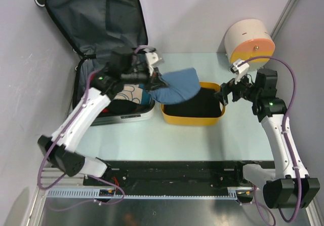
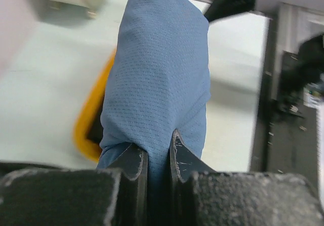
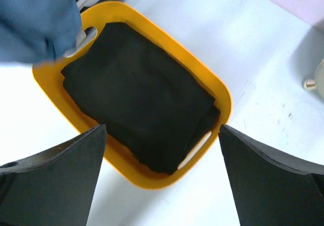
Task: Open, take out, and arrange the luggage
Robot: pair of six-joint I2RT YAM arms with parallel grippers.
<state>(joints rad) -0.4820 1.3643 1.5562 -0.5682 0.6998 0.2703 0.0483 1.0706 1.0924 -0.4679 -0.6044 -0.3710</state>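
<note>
The blue cloth's pinched end hangs short of the yellow basket, so my left gripper should move over the basket's end by the suitcase (image 1: pixel 172 109) (image 2: pixel 94 134) and then go down.
The luggage (image 1: pixel 96 18) lies open at the back left, its lid with dark grey lining propped against the wall. My left gripper (image 1: pixel 154 79) is shut on a folded blue cloth (image 1: pixel 177 86), which hangs in the air between the suitcase and the yellow basket (image 1: pixel 192 118). In the left wrist view the blue cloth (image 2: pixel 157 74) is pinched between the two fingers of the gripper (image 2: pixel 158 145). My right gripper (image 1: pixel 225 91) hovers open at the basket's right end. Its wrist view shows the gripper (image 3: pixel 162 127) over the basket's rim (image 3: pixel 223 99) with nothing held.
A folded black cloth (image 3: pixel 142 99) fills the yellow basket. A round cream-and-orange box (image 1: pixel 249 41) stands at the back right. A patterned item (image 1: pixel 129 91) lies in the suitcase's lower half. Walls close in on the left and right.
</note>
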